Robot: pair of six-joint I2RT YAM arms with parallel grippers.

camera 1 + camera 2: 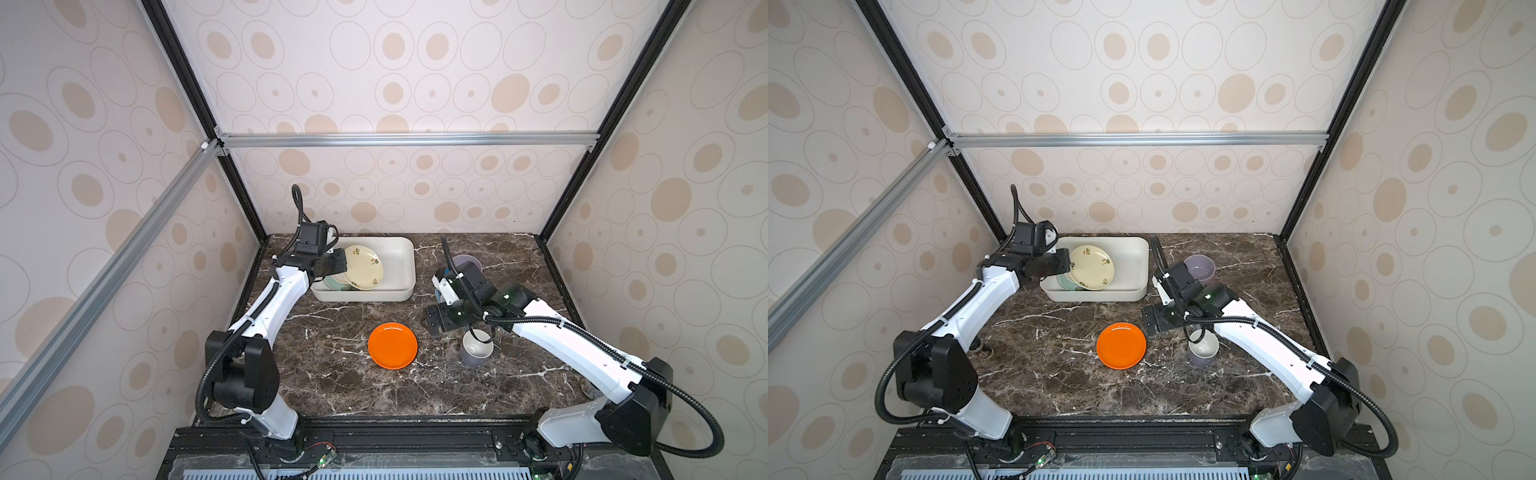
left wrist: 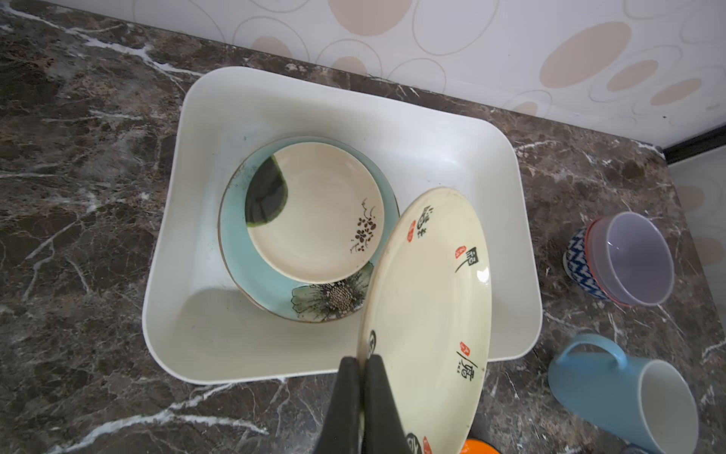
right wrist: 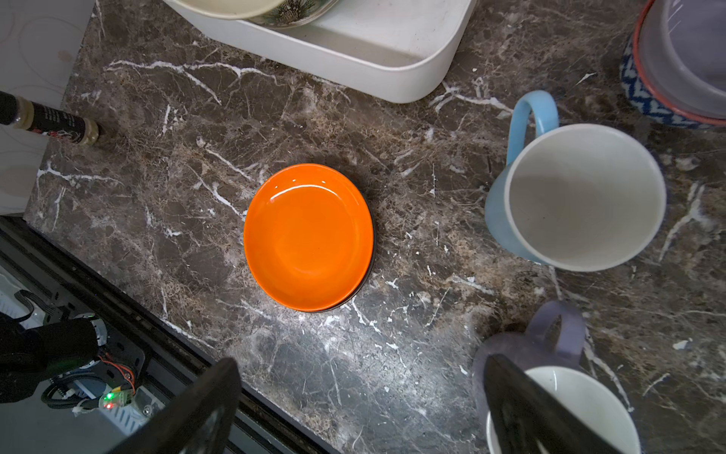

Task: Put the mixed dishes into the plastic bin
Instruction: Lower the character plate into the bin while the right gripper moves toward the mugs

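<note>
The left gripper moves down over the small cream floral plate [image 2: 314, 212] next and releases the cream plate's rim, since the stack in the bin [image 2: 204, 94] lies flat below.
My left gripper [image 2: 363, 359] is shut on the rim of a cream plate [image 2: 432, 306] and holds it tilted over the white plastic bin [image 2: 204, 94]. In the bin, a small cream floral plate [image 2: 314, 212] lies on the teal flower plate [image 2: 243, 259]. The orange plate [image 1: 392, 345] sits mid-table. My right gripper [image 3: 361, 363] hangs open above the table between it and the purple mug [image 3: 522, 350]. The light blue mug [image 3: 499, 212] stands beside it. The lavender bowl [image 2: 632, 259] is nested in a red-rimmed patterned bowl [image 2: 577, 263] right of the bin.
A small dark cylinder [image 3: 51, 124] lies by the table's left edge, near the left arm's base. Patterned walls close in the marble table [image 1: 332, 374] on three sides. A black rail [image 1: 415, 432] runs along the front.
</note>
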